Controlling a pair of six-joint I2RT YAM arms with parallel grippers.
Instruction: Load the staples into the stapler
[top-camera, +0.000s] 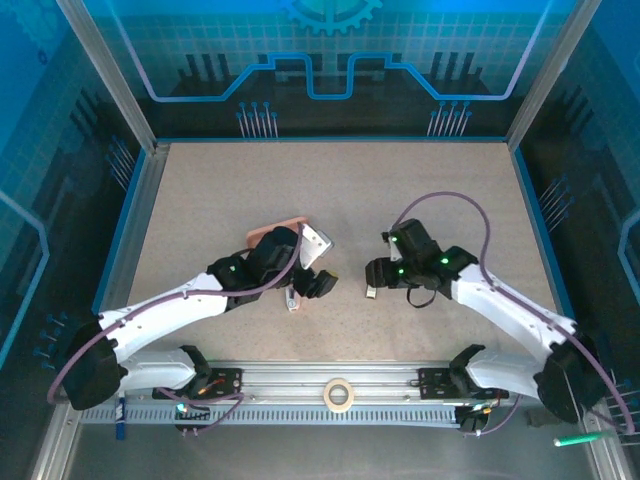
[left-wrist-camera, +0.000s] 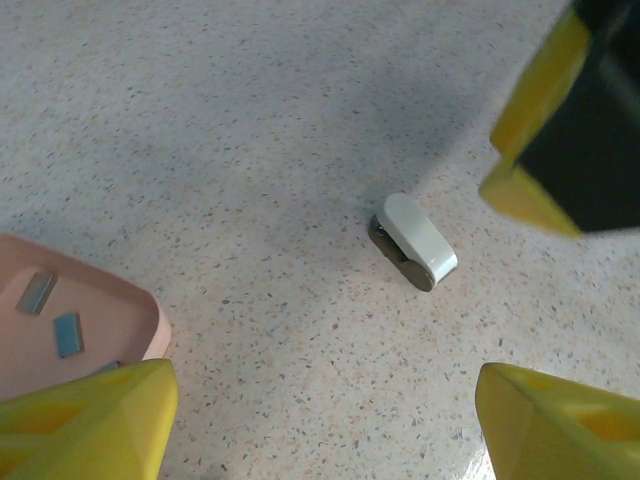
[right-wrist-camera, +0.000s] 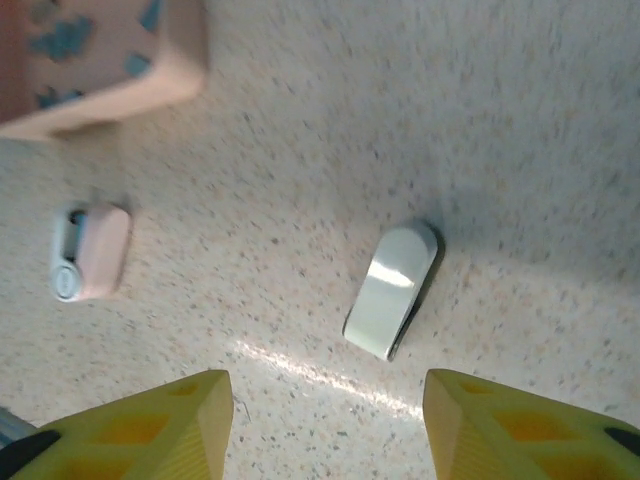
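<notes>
My right gripper moves down onto the pale grey-white stapler (top-camera: 371, 292) (right-wrist-camera: 389, 290) next, turning its open fingers to straddle the long sides, because the stapler lies slanted beyond their gap.
The stapler (left-wrist-camera: 415, 240) is a small pale grey-white piece lying flat on the speckled table, also in the right wrist view (right-wrist-camera: 392, 290) and the top view (top-camera: 370, 292). Staples (left-wrist-camera: 68, 334) lie as short grey strips inside the pink tray (left-wrist-camera: 130, 310), which sits at the upper left of the right wrist view (right-wrist-camera: 150, 75) with staples (right-wrist-camera: 60, 40) in it. My left gripper (left-wrist-camera: 320, 420) is open over bare table, short of the stapler. My right gripper (right-wrist-camera: 328, 420) is open too, with the stapler just beyond the gap between its fingers. Both grippers (top-camera: 322, 283) (top-camera: 375, 272) face each other.
A small pink and white object (right-wrist-camera: 90, 252) lies on the table below the tray, also in the top view (top-camera: 293, 300). The right gripper's yellow fingers (left-wrist-camera: 540, 130) hang behind the stapler. A tape roll (top-camera: 338, 394) rests on the near rail.
</notes>
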